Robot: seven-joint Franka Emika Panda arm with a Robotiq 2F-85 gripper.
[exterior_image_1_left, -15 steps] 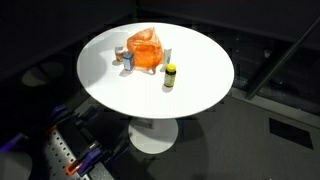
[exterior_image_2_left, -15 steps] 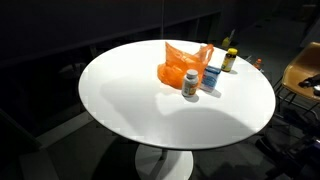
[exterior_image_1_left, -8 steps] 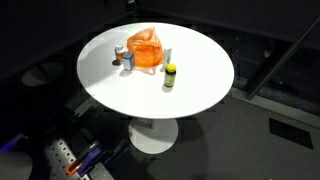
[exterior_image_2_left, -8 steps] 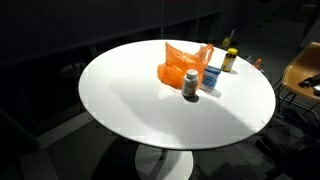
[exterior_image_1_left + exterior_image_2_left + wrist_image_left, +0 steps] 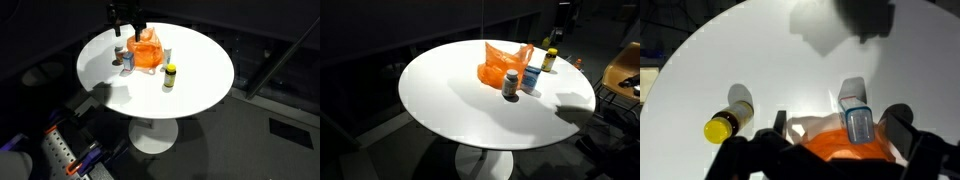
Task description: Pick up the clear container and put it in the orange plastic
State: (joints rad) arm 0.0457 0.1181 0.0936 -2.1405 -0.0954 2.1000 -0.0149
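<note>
The clear container is off-center, so my gripper shifts toward the right in the wrist view next, then lowers around its blue lid (image 5: pixel 857 118).
The clear container with a blue lid (image 5: pixel 857 118) stands upright on the white round table, touching the orange plastic bag (image 5: pixel 830 152). It shows in both exterior views (image 5: pixel 128 63) (image 5: pixel 531 75), beside the bag (image 5: pixel 147 50) (image 5: pixel 498 62). My gripper (image 5: pixel 838 135) is open and empty, high above the table and off to the side of the bag, its dark fingers on either side of the bag in the wrist view. In both exterior views it hangs at the top of the frame (image 5: pixel 127 14) (image 5: pixel 563 14).
A yellow-capped bottle (image 5: pixel 170 76) (image 5: pixel 549 60) (image 5: pixel 722 126) stands apart from the bag. A dark bottle with a white cap (image 5: pixel 120 53) (image 5: pixel 510 85) stands next to the clear container. The white table (image 5: pixel 200 95) (image 5: pixel 440 100) is surrounded by a dark floor.
My gripper has come into both exterior views from the top, and its shadow now falls on the table. The objects have not moved.
</note>
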